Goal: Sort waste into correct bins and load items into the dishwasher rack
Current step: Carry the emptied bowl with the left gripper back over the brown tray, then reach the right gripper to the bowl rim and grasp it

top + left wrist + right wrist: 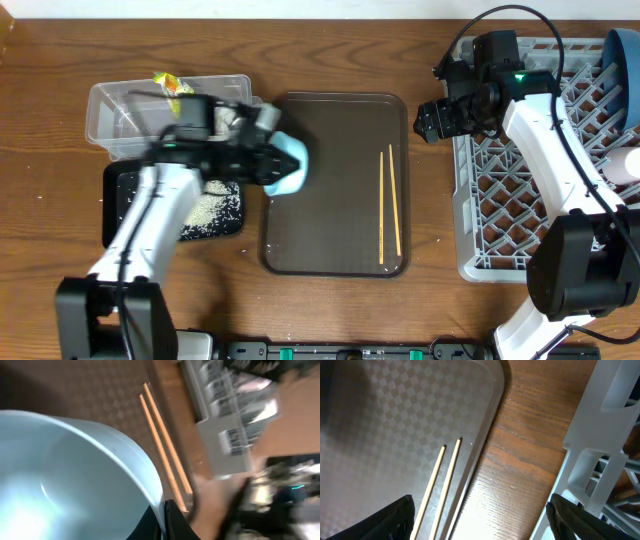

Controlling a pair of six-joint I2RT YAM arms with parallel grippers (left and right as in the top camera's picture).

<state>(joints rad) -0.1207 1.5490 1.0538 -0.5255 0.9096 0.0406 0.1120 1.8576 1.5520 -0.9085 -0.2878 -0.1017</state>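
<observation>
I should next move my left gripper down and to the right in the overhead view to release the bowl, because the tray's bare middle (328,178) (112,407) is below there.
My left gripper (268,160) is shut on the rim of the light-blue bowl (288,167), holding it tilted over the left edge of the dark brown serving tray (335,250); the bowl fills the left wrist view (65,475). The chopsticks (389,205) lie on the tray's right side, also in the right wrist view (440,485). White rice (212,208) lies in the black tray (125,200). The snack wrapper (172,85) sits in the clear tub (110,110). My right gripper (428,122) is open and empty, between the serving tray and the grey rack (530,200). The blue plate (622,60) stands in the rack.
A pale cup (625,165) lies at the rack's right edge. Bare wood shows between the serving tray and the rack (520,460). The tub and black tray sit close together at the left.
</observation>
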